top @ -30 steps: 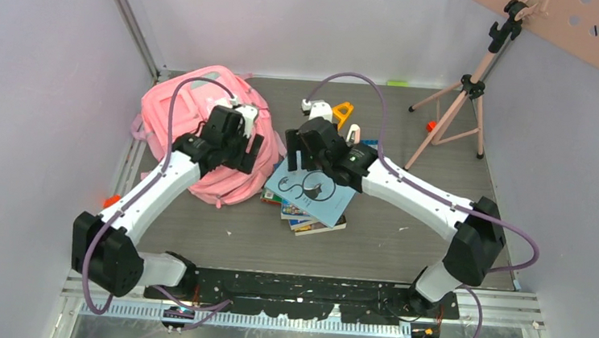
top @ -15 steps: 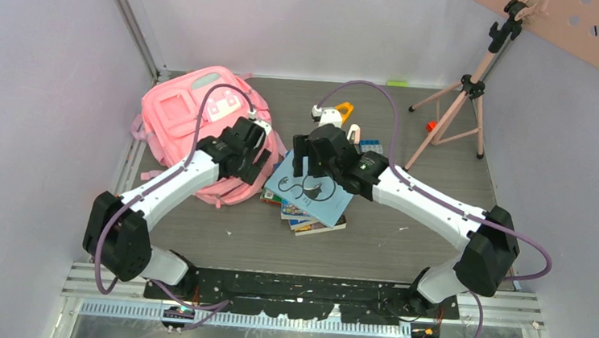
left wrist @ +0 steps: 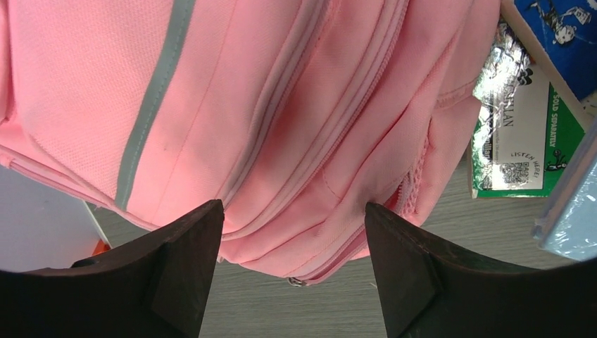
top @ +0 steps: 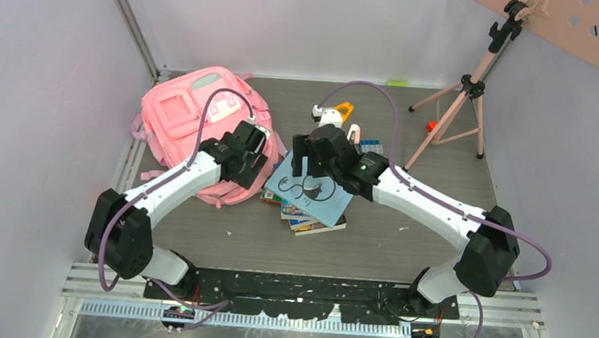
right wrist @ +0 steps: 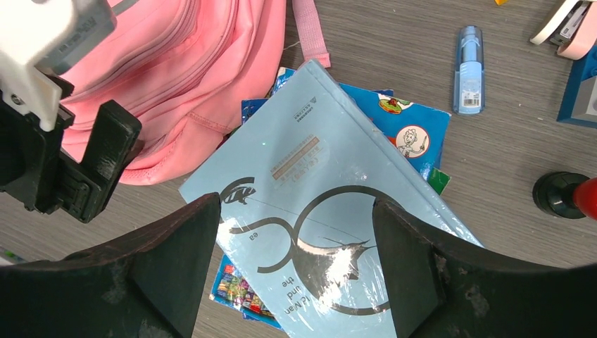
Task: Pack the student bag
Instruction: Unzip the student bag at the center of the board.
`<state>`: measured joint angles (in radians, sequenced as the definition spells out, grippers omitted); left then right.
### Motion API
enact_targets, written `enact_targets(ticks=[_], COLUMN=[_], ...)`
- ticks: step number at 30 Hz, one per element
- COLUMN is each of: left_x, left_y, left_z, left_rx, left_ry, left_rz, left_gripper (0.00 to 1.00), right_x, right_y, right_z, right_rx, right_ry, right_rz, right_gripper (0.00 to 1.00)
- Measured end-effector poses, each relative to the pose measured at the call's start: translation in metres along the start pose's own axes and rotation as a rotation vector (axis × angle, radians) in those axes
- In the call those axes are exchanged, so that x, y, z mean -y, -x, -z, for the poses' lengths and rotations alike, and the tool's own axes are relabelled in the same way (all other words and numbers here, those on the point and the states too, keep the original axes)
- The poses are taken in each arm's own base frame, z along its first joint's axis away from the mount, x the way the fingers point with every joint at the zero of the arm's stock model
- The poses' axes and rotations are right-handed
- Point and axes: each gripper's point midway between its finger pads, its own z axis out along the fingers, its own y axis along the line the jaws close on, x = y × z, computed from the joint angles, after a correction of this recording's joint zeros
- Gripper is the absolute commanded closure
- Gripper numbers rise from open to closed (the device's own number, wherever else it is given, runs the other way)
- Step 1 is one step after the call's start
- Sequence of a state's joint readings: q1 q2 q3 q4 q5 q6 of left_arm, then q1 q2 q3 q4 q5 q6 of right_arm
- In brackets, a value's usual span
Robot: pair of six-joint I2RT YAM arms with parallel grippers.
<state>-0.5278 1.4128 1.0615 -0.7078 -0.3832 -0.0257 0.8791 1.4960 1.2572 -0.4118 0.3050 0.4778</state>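
My left gripper moves down next, onto the fold of pink fabric [top: 227, 193] [left wrist: 307, 241] beside the zipper teeth at the bag's near edge.
The student bag [top: 183, 119], pink and soft, lies at the table's back left with its front pockets facing up. My left gripper [top: 250, 155] hovers open over the bag's near right edge. In the left wrist view the bag [left wrist: 281, 105] fills the frame, and a zipper pull [left wrist: 296, 282] shows below the gap of my left gripper [left wrist: 292, 211]. My right gripper [top: 314, 150] hangs open above a light blue book [top: 311, 190] that tops a stack of books [top: 314, 223]. The right wrist view shows this book [right wrist: 317, 211] between the fingers of my right gripper [right wrist: 296, 208], untouched.
A pink tripod [top: 464, 93] with a pegboard [top: 582, 22] stands back right. An orange clamp [top: 343, 110], a blue glue stick [right wrist: 469, 70] and a pink-white stapler [right wrist: 567, 24] lie behind the books. A green book [left wrist: 524, 141] abuts the bag. Walls close in both sides.
The left gripper has slid right along the bag to its near right edge. The right gripper has shifted slightly right and toward the front over the blue book. Both stay open.
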Motion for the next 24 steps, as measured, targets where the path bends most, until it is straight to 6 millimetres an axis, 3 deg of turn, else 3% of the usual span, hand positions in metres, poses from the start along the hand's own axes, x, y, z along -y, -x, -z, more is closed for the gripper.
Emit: enact_targets(ticks=[8, 10, 14, 17, 18, 24], left_x=[0.012, 0.013, 0.016, 0.017, 0.017, 0.01], left_y=[-0.015, -0.017, -0.023, -0.024, -0.024, -0.013], left_z=[-0.005, -0.008, -0.019, -0.024, -0.023, -0.007], left_rx=[-0.05, -0.064, -0.112, -0.143, -0.145, -0.084], left_ry=[-0.052, -0.051, -0.04, -0.03, -0.03, -0.023], left_rz=[-0.007, -0.008, -0.014, -0.012, -0.01, 0.041], left_gripper=[0.19, 0.29, 0.73, 0.96, 1.0, 1.0], right_x=[-0.001, -0.002, -0.004, -0.006, -0.006, -0.01], right_y=[-0.001, 0.0, 0.004, 0.011, 0.013, 0.017], right_z=[0.0, 0.0, 0.004, 0.01, 0.011, 0.017], right_rx=[-0.003, -0.004, 0.009, 0.035, 0.042, 0.063], right_ry=[0.008, 0.011, 0.023, 0.04, 0.044, 0.075], right_rz=[0.0, -0.001, -0.007, -0.016, -0.018, -0.024], right_gripper=[0.15, 0.15, 0.15, 0.15, 0.15, 0.12])
